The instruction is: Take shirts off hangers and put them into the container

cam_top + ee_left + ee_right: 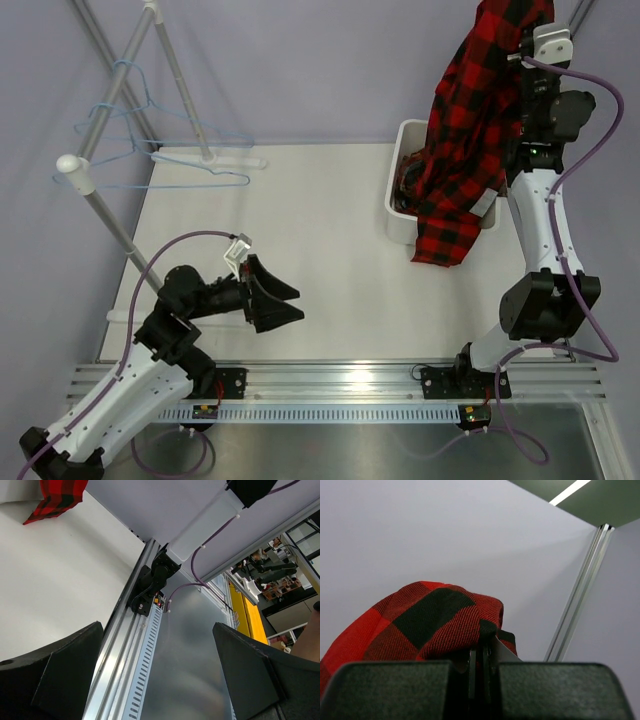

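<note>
The cloth still hangs high above the container's rim, so my right gripper should next tip downward, lower the shirt's top fold [420, 625] into the white container and release it.
The red-and-black check shirt [468, 130] hangs in the air over the white container [400, 215] at the back right, its lower hem draped past the container's near rim. My right gripper [522, 45] is raised high and shut on the shirt's top fold [420, 625], with cloth pinched between the jaws [480, 665]. A darker plaid cloth [408, 180] lies inside the container. Light-blue wire hangers [195, 178] hang empty on the rack at the back left. My left gripper [285, 305] sits low near the front left, open and empty [160, 680]. A corner of the shirt [55, 497] shows in the left wrist view.
The white-and-grey rack poles [100, 200] slant across the left side of the table. An aluminium rail [340, 380] with both arm bases runs along the near edge. The right arm's purple cable [600, 130] loops out to the right.
</note>
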### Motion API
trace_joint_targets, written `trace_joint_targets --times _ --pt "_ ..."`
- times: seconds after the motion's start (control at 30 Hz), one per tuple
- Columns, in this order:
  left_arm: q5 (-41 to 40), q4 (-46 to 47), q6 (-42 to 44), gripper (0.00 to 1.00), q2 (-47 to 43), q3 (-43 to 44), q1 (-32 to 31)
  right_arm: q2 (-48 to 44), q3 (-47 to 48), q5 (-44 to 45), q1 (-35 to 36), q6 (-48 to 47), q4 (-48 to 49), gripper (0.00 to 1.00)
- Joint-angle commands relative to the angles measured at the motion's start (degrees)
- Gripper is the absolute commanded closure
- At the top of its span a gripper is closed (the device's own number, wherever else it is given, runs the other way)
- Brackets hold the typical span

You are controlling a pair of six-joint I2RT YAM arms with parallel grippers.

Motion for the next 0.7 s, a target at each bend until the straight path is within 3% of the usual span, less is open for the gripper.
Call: trace_joint_targets --times 0.0,0.17,0.4,0.5,0.67 --pt "-0.9 -1.2 1.0 0.02 -0.7 3.2 -0.2 -4.1 -4.7 -4.7 -1.3 1.9 2.4 1.0" --pt "-1.0 -2.7 1.7 0.02 -1.0 4.3 -0.2 -8.0 -14.8 -6.5 -1.4 6.6 3.7 1.0" --pt "-1.6 -3.1 1.6 0.02 -0.8 5.5 -0.3 -10.3 -20.3 -12.2 -1.3 15.8 -4.8 1.0" --pt "-2.2 -3.2 1.5 0.02 -1.3 5.7 -0.2 -12.1 -28.4 -5.8 -1.3 21.7 3.4 1.0" --pt "-2.4 -4.6 1.7 0.02 -1.2 7.5 -0.4 -5.5 -27.3 -3.3 -1.2 35.5 7.3 1.0"
